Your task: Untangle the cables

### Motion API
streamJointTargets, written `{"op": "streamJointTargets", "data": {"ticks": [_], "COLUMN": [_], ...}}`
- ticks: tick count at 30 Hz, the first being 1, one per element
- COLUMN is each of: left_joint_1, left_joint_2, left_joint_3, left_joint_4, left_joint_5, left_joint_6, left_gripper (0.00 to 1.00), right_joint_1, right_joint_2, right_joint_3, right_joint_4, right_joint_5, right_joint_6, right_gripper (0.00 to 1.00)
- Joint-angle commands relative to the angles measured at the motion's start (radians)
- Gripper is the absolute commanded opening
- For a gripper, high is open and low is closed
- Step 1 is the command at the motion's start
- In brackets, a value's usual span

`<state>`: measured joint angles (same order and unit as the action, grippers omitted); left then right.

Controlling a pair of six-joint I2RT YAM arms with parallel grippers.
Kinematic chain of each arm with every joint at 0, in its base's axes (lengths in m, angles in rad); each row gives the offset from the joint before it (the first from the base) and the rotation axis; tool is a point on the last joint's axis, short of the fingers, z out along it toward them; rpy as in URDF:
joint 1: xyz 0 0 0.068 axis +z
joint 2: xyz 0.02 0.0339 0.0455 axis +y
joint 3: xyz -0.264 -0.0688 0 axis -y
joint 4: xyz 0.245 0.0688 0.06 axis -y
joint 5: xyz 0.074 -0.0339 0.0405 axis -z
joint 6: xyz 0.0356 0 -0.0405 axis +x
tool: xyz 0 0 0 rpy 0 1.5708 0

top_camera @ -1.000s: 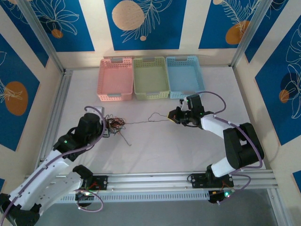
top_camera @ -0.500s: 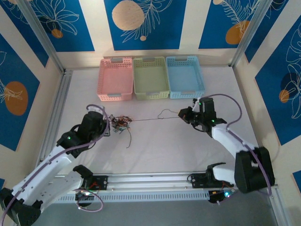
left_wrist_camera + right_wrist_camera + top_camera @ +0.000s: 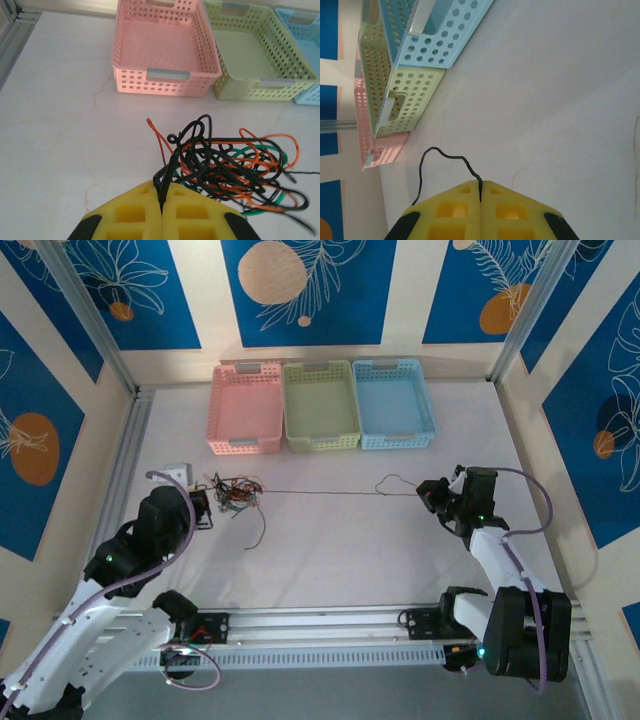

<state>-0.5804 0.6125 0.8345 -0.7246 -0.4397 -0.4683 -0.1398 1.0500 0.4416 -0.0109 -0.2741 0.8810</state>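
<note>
The left gripper releases the black pieces of cable next, then moves toward the loose black cable end that sticks out of the tangle on the robot's side.
A small tangle of thin black, green and red-orange cables (image 3: 232,492) lies on the white table at the left, seen close in the left wrist view as cables (image 3: 235,167). My left gripper (image 3: 203,507) is shut on black strands at the tangle's near-left edge, its yellow fingers (image 3: 130,215) pressed together. One black cable (image 3: 320,491) runs taut from the tangle rightwards, ending in a small loop at my right gripper (image 3: 430,492). That gripper (image 3: 480,192) is shut on the black cable's end (image 3: 440,156).
Three baskets stand in a row at the back: pink (image 3: 244,408), green (image 3: 320,405) and blue (image 3: 393,403). A loose strand (image 3: 260,525) trails from the tangle toward the near side. Metal rails run along the table's left (image 3: 125,465) and front (image 3: 330,625) edges.
Both grippers have moved apart: the right one rightwards with the black cable end, the left one leftwards with the tangle. The black cable is now drawn out long and straight.
</note>
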Motion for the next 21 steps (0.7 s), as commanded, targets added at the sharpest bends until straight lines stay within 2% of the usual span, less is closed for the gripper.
{"op": "streamJointTargets", "data": {"ticks": [1,3,5,7,9,11,15,18,21], "left_joint_1": [0.016,0.019,0.027,0.028,0.029,0.029,0.030,0.030,0.029], "left_joint_2": [0.009,0.041,0.108,0.172,0.222,0.269,0.360,0.384,0.358], "left_joint_3": [-0.006,-0.007,-0.014,-0.032,-0.059,-0.083,-0.089,-0.095,-0.113], "left_joint_4": [-0.015,-0.009,0.014,0.058,0.113,0.168,0.220,0.237,0.247], "left_joint_5": [-0.078,-0.068,-0.012,0.056,0.116,0.181,0.289,0.337,0.395], "left_joint_6": [0.008,0.012,0.015,0.014,0.011,0.007,0.002,-0.001,-0.006], "left_gripper": [0.00,0.00,0.01,0.06,0.14,0.34,0.57,0.66,0.69], "right_joint_1": [-0.038,-0.058,-0.062,-0.055,-0.055,-0.050,-0.030,-0.016,-0.008], "right_joint_2": [-0.006,-0.010,-0.007,-0.002,-0.001,0.002,0.022,0.045,0.058], "right_joint_3": [-0.025,-0.032,-0.040,-0.037,-0.037,-0.036,-0.024,-0.019,-0.017], "right_joint_4": [0.002,0.001,0.016,0.018,0.022,0.027,0.031,0.046,0.054], "right_joint_5": [0.012,0.012,-0.001,-0.001,-0.005,-0.010,-0.016,-0.026,-0.031], "right_joint_6": [0.023,0.031,0.035,0.034,0.033,0.030,0.022,0.025,0.026], "right_gripper": [0.00,0.00,0.00,0.00,0.00,0.00,0.00,0.00,0.00]}}
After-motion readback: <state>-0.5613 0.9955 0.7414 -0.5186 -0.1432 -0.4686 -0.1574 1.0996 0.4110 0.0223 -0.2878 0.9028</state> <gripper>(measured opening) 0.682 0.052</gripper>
